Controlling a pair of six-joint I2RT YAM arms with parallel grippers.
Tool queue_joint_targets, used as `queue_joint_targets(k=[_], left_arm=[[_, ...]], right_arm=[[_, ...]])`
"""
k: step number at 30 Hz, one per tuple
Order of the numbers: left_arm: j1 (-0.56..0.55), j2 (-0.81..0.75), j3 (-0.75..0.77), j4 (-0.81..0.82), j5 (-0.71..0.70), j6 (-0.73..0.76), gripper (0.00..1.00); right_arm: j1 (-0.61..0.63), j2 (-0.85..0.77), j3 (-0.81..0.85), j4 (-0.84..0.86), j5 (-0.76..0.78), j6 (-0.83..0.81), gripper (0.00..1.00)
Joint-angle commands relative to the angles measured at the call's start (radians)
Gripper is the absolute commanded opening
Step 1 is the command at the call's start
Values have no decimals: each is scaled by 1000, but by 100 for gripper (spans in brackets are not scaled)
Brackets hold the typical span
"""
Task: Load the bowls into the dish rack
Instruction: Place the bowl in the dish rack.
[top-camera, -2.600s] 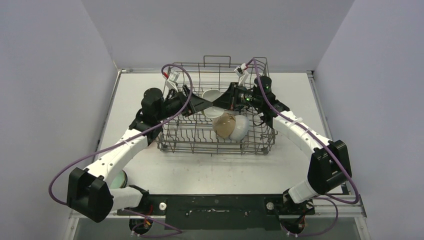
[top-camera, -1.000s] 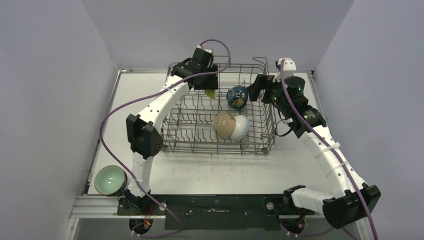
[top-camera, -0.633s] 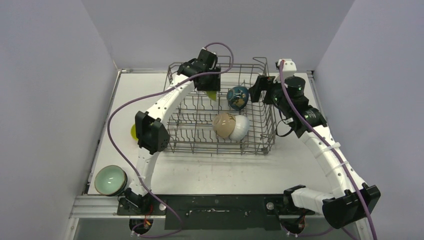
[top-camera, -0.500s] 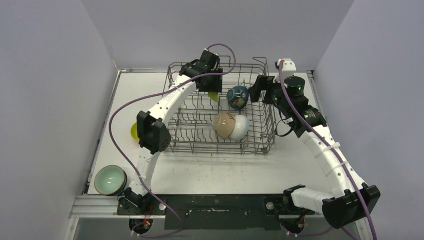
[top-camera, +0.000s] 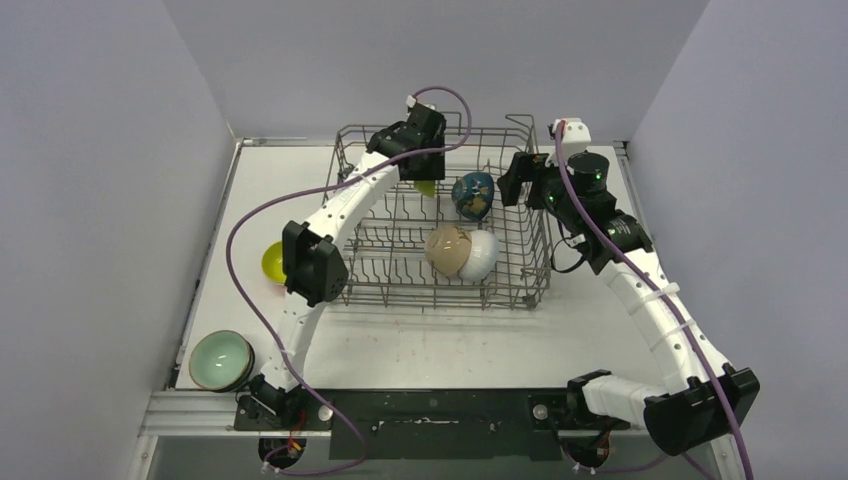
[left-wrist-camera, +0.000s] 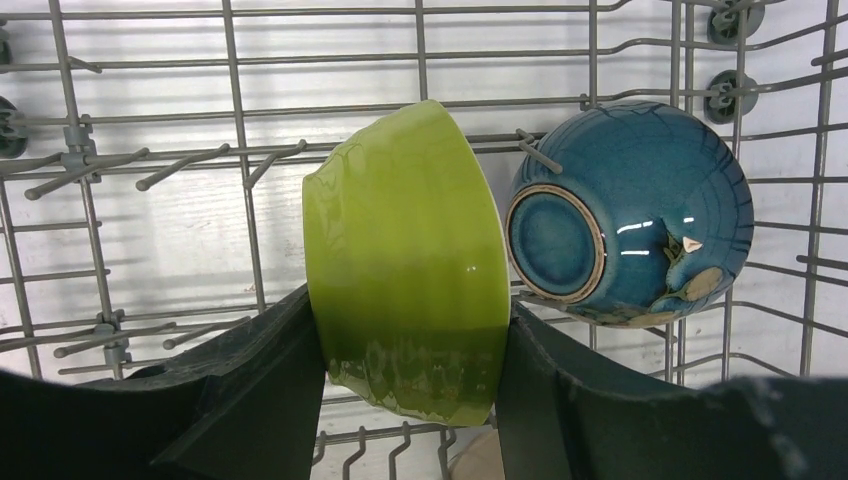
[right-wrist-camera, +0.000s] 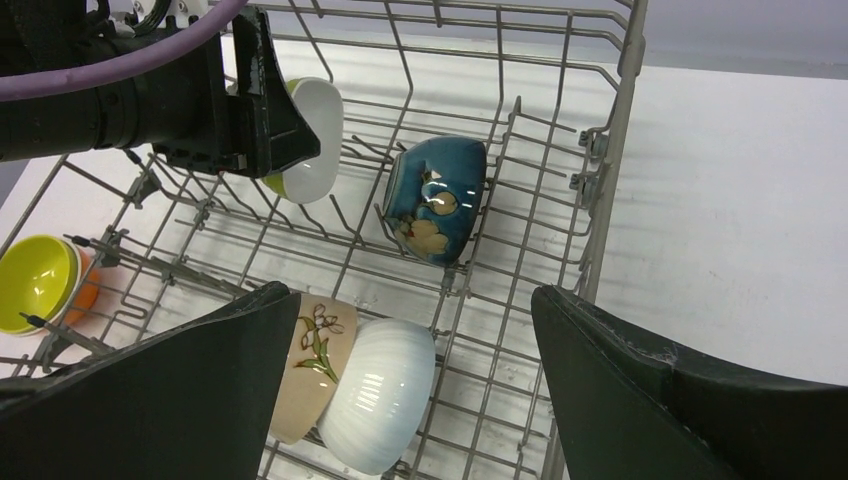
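Note:
I should next lower my left gripper to the dish rack's empty wires beside the dark blue bowl and release the lime bowl on edge there, as those pegs are below.
The dish rack stands mid-table. My left gripper is shut on a lime bowl, held on edge just above the tines at the rack's back; from above the lime bowl shows under the left gripper. Right beside it a dark blue patterned bowl leans on its side in the tines. A beige flowered bowl and a white bowl lean together at the rack's front right. My right gripper hangs open and empty over the rack's right side.
A yellow bowl sits on the table left of the rack, with an orange bowl stacked under it. A pale green bowl rests at the table's near left corner. The left arm's elbow hangs by the rack's left wall.
The left arm has carried the lime bowl a little to the right, toward the blue bowl, and its elbow has swung right, uncovering the yellow bowl. The right arm has drawn back to the right and opened its gripper.

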Motion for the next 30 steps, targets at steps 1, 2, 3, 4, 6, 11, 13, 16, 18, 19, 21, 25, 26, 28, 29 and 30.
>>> queue_joint_targets(k=[1,2,3,4,6,11,13,16,18,19,21,25,26,28,29,30], left_arm=[[-11,-32,-17,29,-86,-7,0],[-9,-20,-4,19,-74,-8,0],[-8,-5,17,3,-61,-5,0],[-7,14,40,-14,-49,-6,0],[-7,40,65,-34,-21,-3,0],[-3,83,70,-48,20,-15,0],[0,95,70,-42,39,-15,7],[8,102,70,-31,78,-22,26],[11,96,68,-28,84,-29,48],[11,88,64,-24,82,-30,57],[11,66,46,-12,70,-30,70],[11,-7,-27,41,53,-28,84],[11,-25,-48,56,54,-27,85],[11,-63,-82,83,56,-22,88],[11,-81,-95,94,58,-19,88],[11,-99,-107,106,60,-17,89]], right_arm=[[-9,9,16,18,8,-17,90],[-10,9,15,17,7,-18,90],[-11,10,14,17,8,-19,90],[-12,10,15,17,8,-21,90],[-14,9,14,17,7,-22,90],[-18,11,10,15,3,-25,90],[-20,10,12,13,0,-25,90],[-18,10,12,10,-2,-25,90],[-20,10,15,7,-3,-25,90],[-20,11,16,7,-3,-25,90],[-20,7,17,7,-3,-24,90],[-20,7,17,7,-7,-22,90],[-20,7,16,7,-8,-21,90],[-21,9,17,9,-11,-19,90],[-20,7,18,9,-14,-17,90],[-21,7,19,9,-16,-17,90]])
